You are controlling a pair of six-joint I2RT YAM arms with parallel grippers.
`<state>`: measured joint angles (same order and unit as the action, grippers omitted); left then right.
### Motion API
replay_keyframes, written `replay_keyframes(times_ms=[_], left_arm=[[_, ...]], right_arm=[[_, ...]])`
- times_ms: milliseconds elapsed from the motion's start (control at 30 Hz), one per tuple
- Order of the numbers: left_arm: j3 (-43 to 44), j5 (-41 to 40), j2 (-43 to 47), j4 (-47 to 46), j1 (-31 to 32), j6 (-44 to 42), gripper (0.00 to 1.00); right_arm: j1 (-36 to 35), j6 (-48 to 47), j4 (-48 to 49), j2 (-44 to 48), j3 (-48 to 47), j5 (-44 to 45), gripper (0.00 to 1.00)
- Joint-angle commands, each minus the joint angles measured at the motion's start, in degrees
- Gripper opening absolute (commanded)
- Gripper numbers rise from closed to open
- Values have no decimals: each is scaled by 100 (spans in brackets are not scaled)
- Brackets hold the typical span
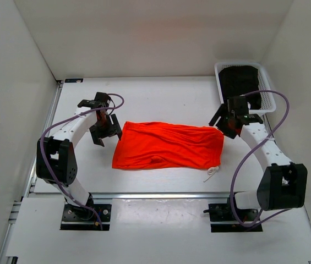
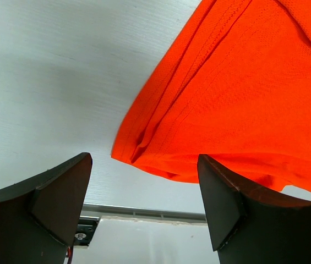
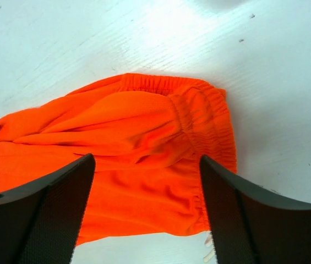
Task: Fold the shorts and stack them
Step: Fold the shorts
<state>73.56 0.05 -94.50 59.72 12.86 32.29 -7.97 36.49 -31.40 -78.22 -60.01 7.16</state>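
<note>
The middle of the shorts' waistband (image 1: pixel 219 142) (image 3: pixel 219 147) lies below my right gripper and back toward the base, so its open fingers come down and back to close there next.
The orange-red shorts (image 1: pixel 166 145) lie folded lengthwise in the middle of the table, waistband to the right, white drawstring (image 1: pixel 212 173) trailing off the near right corner. My left gripper (image 1: pixel 104 132) hangs open just left of the shorts' leg end (image 2: pixel 238 93), nothing between its fingers. My right gripper (image 1: pixel 225 124) is open at the waistband end, above the gathered elastic (image 3: pixel 199 110); its fingers (image 3: pixel 238 220) straddle the fabric without holding it.
A white mesh basket (image 1: pixel 263 82) with dark cloth inside stands at the back right, close behind the right arm. White walls enclose the table on three sides. A metal rail (image 1: pixel 161 194) runs along the table's near edge.
</note>
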Motion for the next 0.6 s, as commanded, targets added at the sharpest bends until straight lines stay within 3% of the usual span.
replay_keyframes(times_ms=[0,133,367,567], left_arm=[[62,56,54,-66,23,-65,88],[62,56,54,-66,23,-65,88],[-52,3,-51,-128,23,40,88],[-158,3,-104,-233,23,93,87]], right_arm=[[155,-133,-122,-36,540,14,77],[155,-292,72,-88,1077,-188,82],[155,-406,687,-632,1474,-355,79],[76,-406,522,-1485,781,-22,63]])
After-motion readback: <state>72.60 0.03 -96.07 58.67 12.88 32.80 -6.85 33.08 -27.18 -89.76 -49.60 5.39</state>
